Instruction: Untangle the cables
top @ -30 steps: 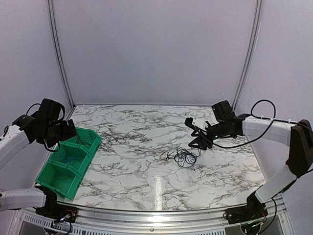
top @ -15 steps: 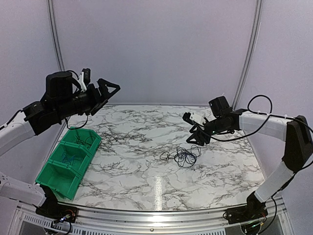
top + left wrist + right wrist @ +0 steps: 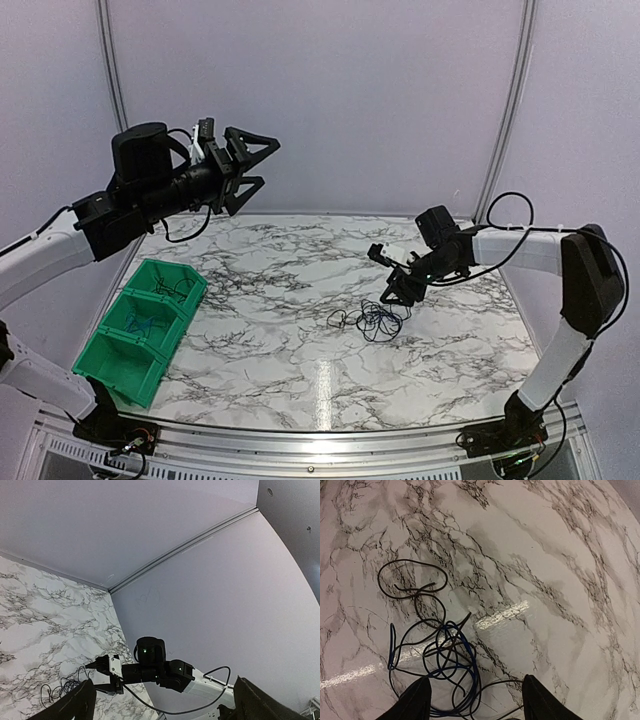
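Note:
The narrow blue loop (image 3: pixel 392 647) sticks out from the tangle's edge, so next my right gripper should lift, shift left in the top view and lower onto it.
The cables (image 3: pixel 375 320) lie as a small tangle of thin black and blue loops on the marble table, right of centre. In the right wrist view the cables (image 3: pixel 440 652) show one black loop trailing off to the upper left. My right gripper (image 3: pixel 392 280) hovers just behind and above the tangle. In its own view the right gripper (image 3: pixel 477 702) is open, with the edge of the tangle between its fingers and nothing gripped. My left gripper (image 3: pixel 268 162) is open and empty, raised high over the back left of the table. Its wrist view shows the cables (image 3: pixel 60 687) far below.
A green bin (image 3: pixel 112 372) with three compartments stands at the table's left edge. Thin wires lie in its two far compartments. The left wrist view takes in the right arm (image 3: pixel 165 670) and the enclosure's walls. Metal rails frame the back wall.
The left arm has lifted from over the green bin and swung up and to the right, its gripper still open. The right gripper has shifted a little left, staying above the tangle.

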### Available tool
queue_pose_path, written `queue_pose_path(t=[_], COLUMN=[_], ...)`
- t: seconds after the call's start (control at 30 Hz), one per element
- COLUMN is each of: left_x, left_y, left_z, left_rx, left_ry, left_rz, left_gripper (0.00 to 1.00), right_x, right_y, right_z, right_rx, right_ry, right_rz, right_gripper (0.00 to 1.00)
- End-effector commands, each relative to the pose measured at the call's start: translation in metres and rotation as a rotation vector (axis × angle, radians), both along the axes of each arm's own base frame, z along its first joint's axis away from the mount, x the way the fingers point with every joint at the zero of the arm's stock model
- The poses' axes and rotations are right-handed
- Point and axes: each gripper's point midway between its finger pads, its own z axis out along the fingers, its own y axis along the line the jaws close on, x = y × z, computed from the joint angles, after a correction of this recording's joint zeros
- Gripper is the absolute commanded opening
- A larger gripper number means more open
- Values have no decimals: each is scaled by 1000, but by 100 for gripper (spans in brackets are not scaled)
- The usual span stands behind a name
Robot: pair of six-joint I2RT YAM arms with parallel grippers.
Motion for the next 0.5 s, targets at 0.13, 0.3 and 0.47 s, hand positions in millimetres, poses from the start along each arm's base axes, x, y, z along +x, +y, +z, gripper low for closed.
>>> queue_pose_path(t=[0.13, 0.3, 0.47], left_x=[-12, 9, 29], left_y=[10, 15, 22], left_z=[-1, -85, -147], left_rx=[125, 463, 893], left_ry=[-354, -350, -368], left_rz=[21, 51, 18], left_gripper=[99, 99, 99], right_x=[4, 1, -3], right_y=[2, 0, -6], right_z=[28, 60, 84], right_rx=[39, 85, 122], right_ry=[-42, -135, -211], right_rz=[-11, -19, -54], right_gripper=[63, 64, 65])
